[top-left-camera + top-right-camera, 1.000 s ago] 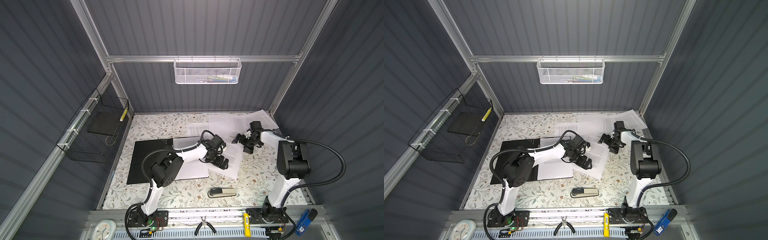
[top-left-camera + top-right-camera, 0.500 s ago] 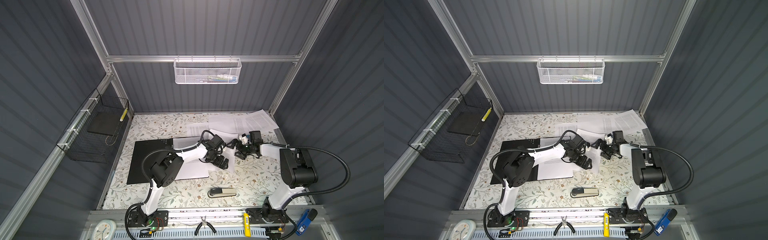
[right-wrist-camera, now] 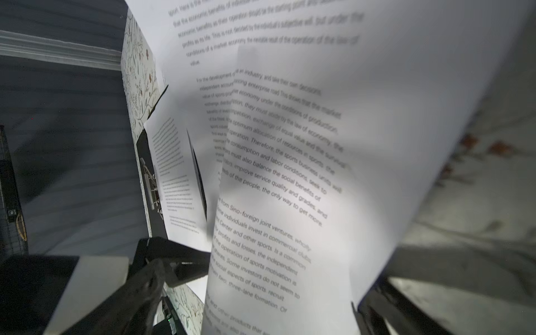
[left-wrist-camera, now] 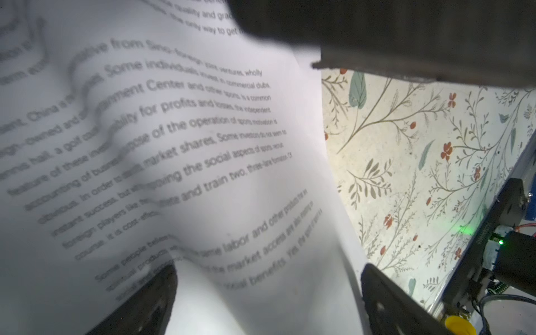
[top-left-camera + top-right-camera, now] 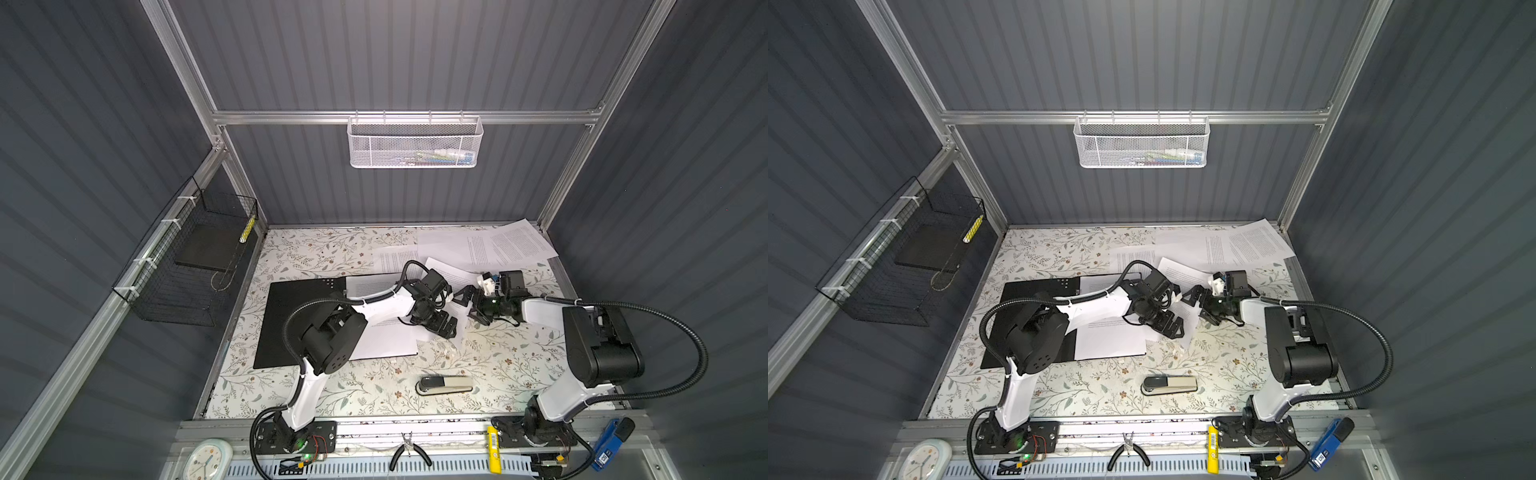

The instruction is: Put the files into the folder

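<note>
I will next turn my right gripper and shift it toward the buckled sheet's side edge (image 5: pixel 466 321) (image 3: pixel 370 282) to close there, because that edge is beside one finger, off the middle of the gap between my fingers.
The black folder (image 5: pixel 299 324) (image 5: pixel 1025 291) lies open at the left, with one printed sheet (image 5: pixel 386 345) (image 5: pixel 1108 340) on its right half. Just right of it a second sheet (image 5: pixel 453 276) (image 4: pixel 203 145) (image 3: pixel 290 174) is buckled upward between the two arms. My left gripper (image 5: pixel 442 326) (image 5: pixel 1167 324) (image 4: pixel 266 304) is open, and the bulging paper fills the gap between its fingers (image 4: pixel 145 304). My right gripper (image 5: pixel 469 303) (image 5: pixel 1200 301) (image 3: pixel 261 304) faces it, open, at the same sheet's other side. More sheets (image 5: pixel 498 245) lie fanned at the back right.
A stapler (image 5: pixel 444 384) lies near the front of the floral table (image 5: pixel 332 253). A white mesh basket (image 5: pixel 415 143) hangs on the back wall and a black wire basket (image 5: pixel 187 266) on the left wall. Pliers (image 5: pixel 409 453) rest on the front rail.
My right gripper has swung from the back-right pile toward the centre, close to the left gripper, and the sheet between them has buckled up. The left arm has hardly moved.
</note>
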You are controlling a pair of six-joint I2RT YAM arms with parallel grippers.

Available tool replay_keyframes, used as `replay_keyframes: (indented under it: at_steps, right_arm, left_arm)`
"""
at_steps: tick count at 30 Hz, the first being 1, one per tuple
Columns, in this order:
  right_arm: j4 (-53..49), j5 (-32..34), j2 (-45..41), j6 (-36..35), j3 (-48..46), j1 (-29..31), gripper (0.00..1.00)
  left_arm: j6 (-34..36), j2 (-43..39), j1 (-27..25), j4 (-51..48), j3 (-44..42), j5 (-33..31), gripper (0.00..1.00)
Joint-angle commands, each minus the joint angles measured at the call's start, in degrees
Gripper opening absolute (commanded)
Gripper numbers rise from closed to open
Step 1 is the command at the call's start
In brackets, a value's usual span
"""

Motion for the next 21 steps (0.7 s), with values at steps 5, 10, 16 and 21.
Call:
replay_keyframes:
  at_steps: [5, 10, 16, 21]
  right_arm:
    - [0.5, -5.8, -3.3, -4.7, -4.5, 0.3, 0.99]
    - [0.6, -3.0, -6.8, -7.6, -5.7, 0.9, 0.99]
    - [7.9, 1.0, -12.5, -8.5, -9.5, 1.0, 0.98]
    - [18.9, -5.4, -12.0, -4.3, -11.7, 2.7, 0.95]
  left_arm:
    - [0.7, 3.2, 0.8, -3.8, -0.5, -0.6, 0.99]
    - [0.8, 2.7, 1.2, -3.9, -0.9, -0.6, 0.99]
    - [0.8, 2.1, 1.8, -3.9, -1.2, -0.7, 0.99]
    - [0.9, 1.8, 1.9, -4.0, -1.4, -0.6, 0.99]
